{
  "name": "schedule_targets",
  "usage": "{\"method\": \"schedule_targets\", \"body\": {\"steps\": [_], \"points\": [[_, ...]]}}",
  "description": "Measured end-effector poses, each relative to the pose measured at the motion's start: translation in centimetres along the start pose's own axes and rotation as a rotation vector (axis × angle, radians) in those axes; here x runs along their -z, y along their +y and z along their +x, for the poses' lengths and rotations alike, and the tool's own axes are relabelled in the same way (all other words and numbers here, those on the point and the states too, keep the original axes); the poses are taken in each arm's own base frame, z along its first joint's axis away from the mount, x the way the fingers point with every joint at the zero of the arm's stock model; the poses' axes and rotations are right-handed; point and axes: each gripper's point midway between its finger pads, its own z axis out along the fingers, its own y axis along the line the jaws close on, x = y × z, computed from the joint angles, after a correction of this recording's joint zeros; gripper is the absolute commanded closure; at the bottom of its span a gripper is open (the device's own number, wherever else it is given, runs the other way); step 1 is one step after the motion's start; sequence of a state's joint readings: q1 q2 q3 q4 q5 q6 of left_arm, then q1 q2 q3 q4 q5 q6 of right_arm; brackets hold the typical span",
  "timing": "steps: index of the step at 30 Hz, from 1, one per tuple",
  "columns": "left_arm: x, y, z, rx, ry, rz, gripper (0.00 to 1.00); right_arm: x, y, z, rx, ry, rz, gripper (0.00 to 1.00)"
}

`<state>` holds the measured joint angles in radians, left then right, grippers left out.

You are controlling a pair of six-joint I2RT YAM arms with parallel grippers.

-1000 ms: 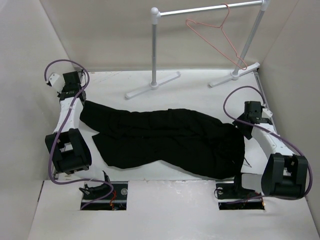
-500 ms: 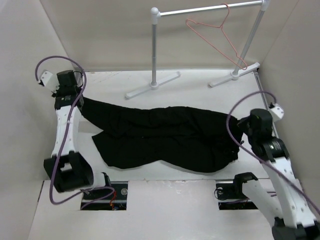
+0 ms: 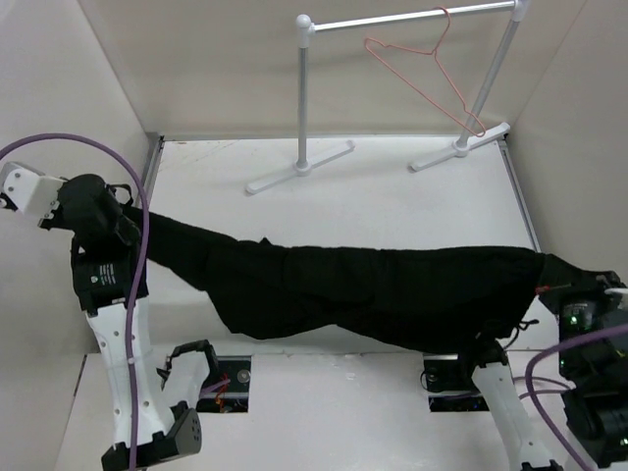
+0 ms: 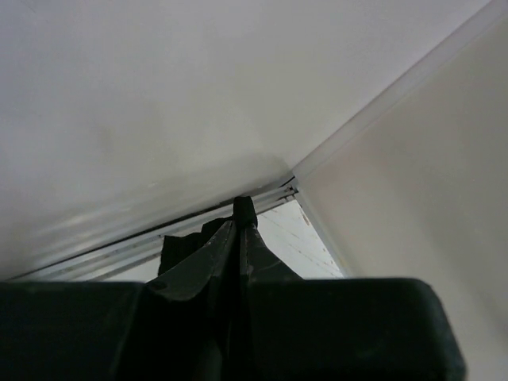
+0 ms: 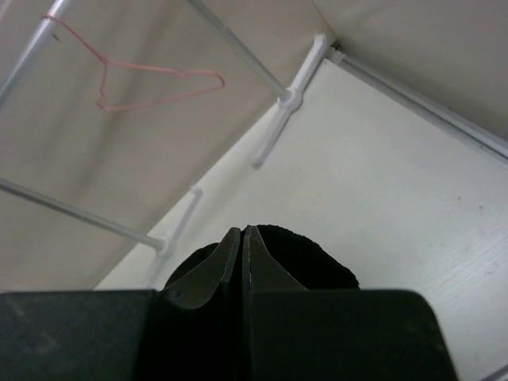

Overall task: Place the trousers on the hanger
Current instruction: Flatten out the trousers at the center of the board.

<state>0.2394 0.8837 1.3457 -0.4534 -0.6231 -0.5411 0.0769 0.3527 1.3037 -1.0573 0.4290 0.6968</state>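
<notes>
The bare tabletop by the bar's foot (image 3: 491, 192) (image 5: 341, 151) nearest the hanger is clear, so my right gripper will next lower outward to that spot and release its end of the trousers.
The black trousers (image 3: 373, 294) hang stretched in the air between my two grippers, sagging toward the table's front. My left gripper (image 3: 130, 214) is raised at the far left and is shut on one end of the trousers; in the left wrist view black cloth (image 4: 181, 248) pokes out past the closed left gripper (image 4: 240, 224). At the far right my right gripper (image 3: 555, 271) is shut on the other end, with fabric (image 5: 313, 255) bulging behind the closed right gripper (image 5: 241, 232). The pink-red hanger (image 3: 432, 77) hangs on the rail at the back, far from both grippers.
A white-and-silver garment rail (image 3: 402, 20) stands at the back right on two white feet (image 3: 299, 167). Beige walls enclose the white table (image 3: 392, 196) on the left, back and right. The hanger (image 5: 155, 79) and rail (image 5: 238, 48) also show in the right wrist view.
Both arms have lifted and pulled apart, raising the trousers off the table and stretching them out. The right gripper closed on the cloth during this second.
</notes>
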Motion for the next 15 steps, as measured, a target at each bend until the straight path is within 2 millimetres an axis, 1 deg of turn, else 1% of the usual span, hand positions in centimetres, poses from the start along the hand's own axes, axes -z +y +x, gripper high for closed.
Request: {"method": "schedule_targets", "body": {"steps": [1, 2, 3, 4, 6, 8, 9, 10, 11, 12, 13, 15], "points": [[0.1, 0.1, -0.3, -0.01, -0.014, -0.003, 0.96, -0.2, 0.3, -0.3, -0.003, -0.015, -0.007, 1.0], [0.0, 0.2, -0.4, -0.022, -0.02, -0.009, 0.96, -0.7, 0.4, 0.0, -0.005, -0.016, -0.011, 1.0], [-0.4, 0.3, -0.1, -0.04, -0.02, -0.021, 0.96, -1.9, 0.4, 1.0, -0.002, 0.0, -0.003, 1.0], [-0.9, 0.3, 0.4, -0.058, -0.015, -0.035, 0.96, -3.3, 0.1, 2.3, 0.009, 0.027, 0.017, 1.0], [-2.5, 0.3, 2.4, -0.105, 0.018, -0.061, 0.96, -7.1, -1.0, 6.2, 0.06, 0.119, 0.104, 0.99], [-4.8, -0.1, 5.6, -0.169, 0.081, -0.088, 0.96, -11.1, -2.2, 10.0, 0.114, 0.216, 0.198, 0.99], [-5.8, -0.4, 7.1, -0.194, 0.112, -0.095, 0.96, -12.7, -2.9, 11.3, 0.128, 0.247, 0.239, 0.99], [-7.1, -0.8, 9.1, -0.224, 0.149, -0.101, 0.96, -14.5, -3.7, 12.6, 0.137, 0.28, 0.284, 0.99], [-8.3, -1.0, 11.4, -0.26, 0.194, -0.111, 0.96, -15.9, -4.5, 13.6, 0.139, 0.302, 0.319, 0.99], [-9.4, -1.2, 13.8, -0.296, 0.241, -0.12, 0.96, -17.1, -5.3, 14.2, 0.132, 0.315, 0.348, 0.99], [-10.1, -1.3, 16.1, -0.332, 0.286, -0.127, 0.96, -17.8, -5.9, 14.5, 0.124, 0.321, 0.368, 0.99], [-11.2, -1.6, 19.3, -0.383, 0.353, -0.134, 0.96, -19.1, -6.7, 14.4, 0.1, 0.311, 0.396, 0.99]]}}
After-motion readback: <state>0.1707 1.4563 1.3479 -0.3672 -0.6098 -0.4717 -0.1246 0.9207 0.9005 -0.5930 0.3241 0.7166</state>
